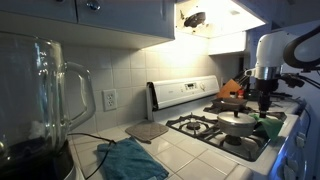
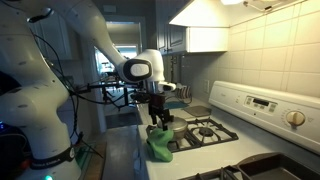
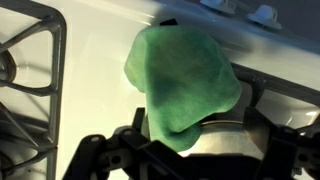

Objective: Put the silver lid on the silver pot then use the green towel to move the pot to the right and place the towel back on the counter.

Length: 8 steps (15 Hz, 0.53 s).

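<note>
The green towel's end is below, between my wide-open fingers. I will lower my gripper onto that bunched part beside the pot and close on it.
The silver pot (image 1: 237, 125) stands on the front stove burner with its silver lid on. The green towel (image 1: 268, 127) lies bunched at the pot's side near the stove's front edge. It also shows in an exterior view (image 2: 160, 146) and in the wrist view (image 3: 185, 75), where one end lies over a curved silver rim (image 3: 228, 140). My gripper (image 1: 265, 103) hangs just above the towel in both exterior views (image 2: 160, 122). In the wrist view its dark fingers (image 3: 200, 150) stand wide apart either side of the towel's end. It looks open.
A teal cloth (image 1: 130, 160) and a grey square mat (image 1: 147, 130) lie on the tiled counter beside the stove. A glass blender (image 1: 45, 100) stands near the camera. An orange object (image 1: 232, 90) sits at the stove's back. Cabinets and a hood hang overhead.
</note>
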Tool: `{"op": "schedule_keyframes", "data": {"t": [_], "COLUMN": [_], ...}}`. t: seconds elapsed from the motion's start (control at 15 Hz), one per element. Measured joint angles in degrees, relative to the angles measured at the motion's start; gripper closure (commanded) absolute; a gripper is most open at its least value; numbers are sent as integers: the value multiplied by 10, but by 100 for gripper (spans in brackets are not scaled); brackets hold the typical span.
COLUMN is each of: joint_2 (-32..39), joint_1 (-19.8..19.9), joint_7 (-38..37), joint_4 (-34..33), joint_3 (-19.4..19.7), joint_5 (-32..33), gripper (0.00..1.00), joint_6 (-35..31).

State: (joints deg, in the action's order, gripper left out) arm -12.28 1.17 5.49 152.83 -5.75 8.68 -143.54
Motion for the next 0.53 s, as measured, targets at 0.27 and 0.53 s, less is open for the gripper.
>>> {"op": "schedule_keyframes", "data": {"t": [0.27, 0.53], "joint_2": [13, 24], "joint_1": [0, 0], "joint_7": [41, 60], "joint_4": [-4, -5], "joint_3": [11, 16], "joint_5": [4, 19], "gripper": [0, 0], "joint_6": [2, 2]}}
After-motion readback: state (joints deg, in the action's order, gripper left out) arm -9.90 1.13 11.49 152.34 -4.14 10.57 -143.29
